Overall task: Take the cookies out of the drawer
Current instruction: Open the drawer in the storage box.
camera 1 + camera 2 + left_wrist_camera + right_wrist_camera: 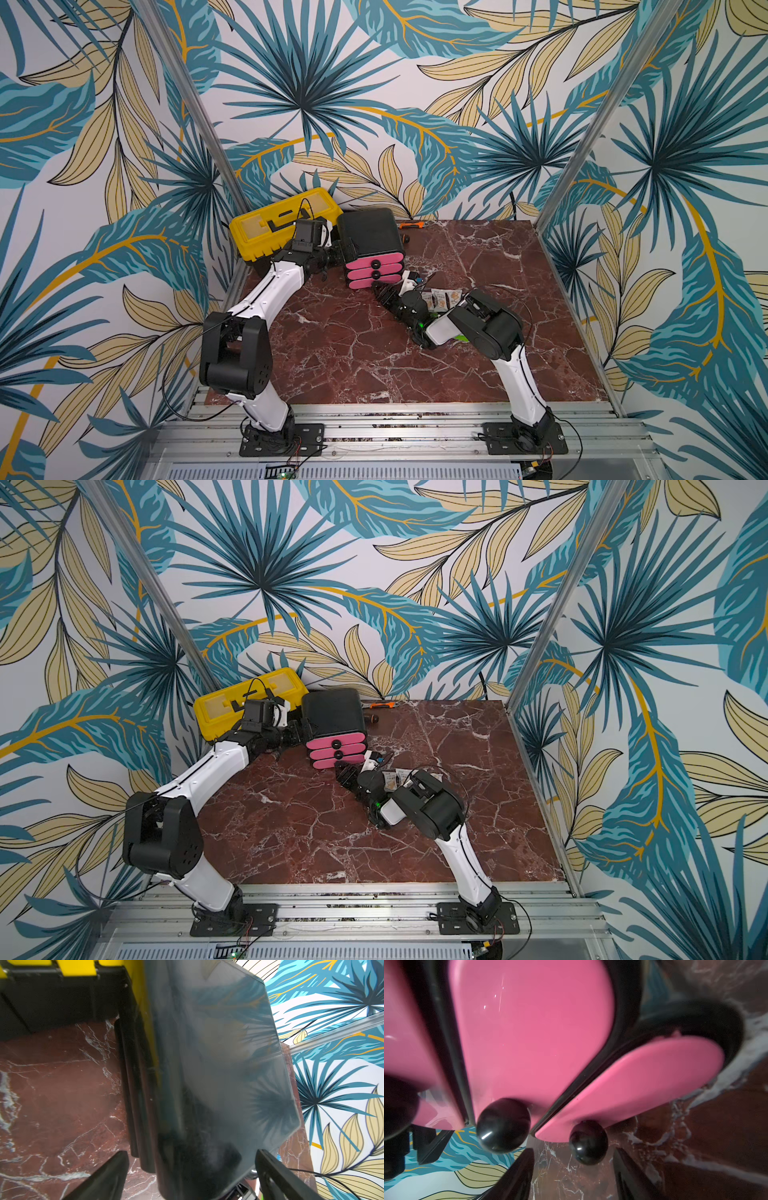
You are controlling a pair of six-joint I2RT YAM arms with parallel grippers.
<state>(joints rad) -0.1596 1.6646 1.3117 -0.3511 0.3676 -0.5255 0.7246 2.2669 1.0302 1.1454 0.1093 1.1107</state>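
The bottom drawer's black knob is still just beyond the right gripper's open fingers, so the robot's right gripper should next move outward slowly until its fingers are on either side of the knob, then close them.
A black cabinet with three pink drawer fronts stands at the back of the marble table, and in both top views the drawers look shut. My right gripper is low in front of the bottom drawer. It is open, with that drawer's black knob just ahead of its fingertips. My left gripper is open and straddles the cabinet's left side; marble shows beside one finger. White cookies packets lie on the table by my right wrist, partly hidden by it.
A yellow toolbox sits against the back wall, left of the cabinet. An orange-handled tool lies behind the cabinet on the right. Patterned walls close three sides. An aluminium rail runs along the front edge.
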